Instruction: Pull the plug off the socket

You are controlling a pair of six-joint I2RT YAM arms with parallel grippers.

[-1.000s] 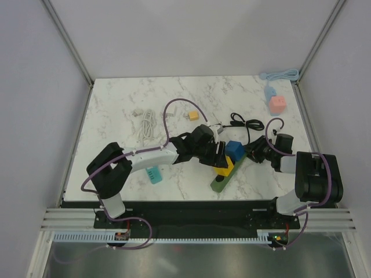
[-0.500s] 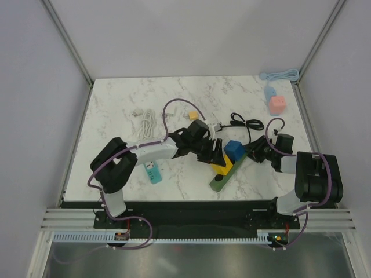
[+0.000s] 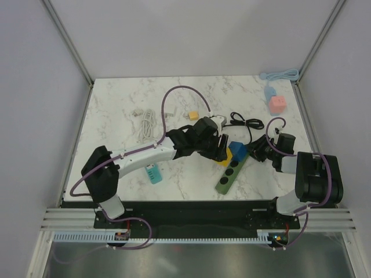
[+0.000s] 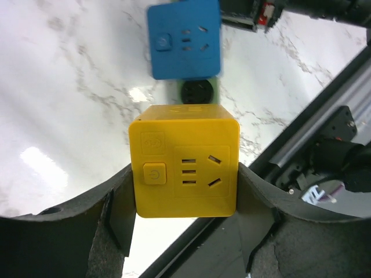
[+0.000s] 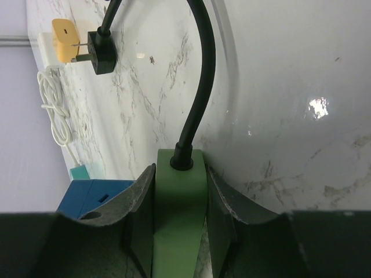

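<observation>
The left gripper carries the yellow cube plug outward next, then down onto open marble (image 3: 179, 124) beside the small yellow adapter.
A green power strip (image 3: 228, 175) lies slanted on the marble table. A blue cube plug (image 3: 236, 150) sits plugged into its far part. My left gripper (image 3: 221, 152) is shut on a yellow cube plug (image 3: 225, 156) and holds it clear of the strip. In the left wrist view the yellow cube (image 4: 184, 168) is clamped between both fingers (image 4: 120, 217), above an empty strip socket (image 4: 197, 92) and the blue cube (image 4: 185, 39). My right gripper (image 3: 257, 153) is shut on the strip's cable end (image 5: 179, 197), where the black cord (image 5: 203, 75) comes out.
The black cord coils behind the strip (image 3: 246, 123), ending in a black plug (image 5: 98, 52). A teal adapter (image 3: 153, 174), a white cable bundle (image 3: 146, 123) and a small yellow adapter (image 3: 193, 115) lie left. A pink (image 3: 277, 104) cube on a light blue (image 3: 271, 91) power strip sits far right.
The yellow cube has come off the green strip in my left gripper and moved up and away, leaving bare sockets. The right gripper has stayed on the strip's end.
</observation>
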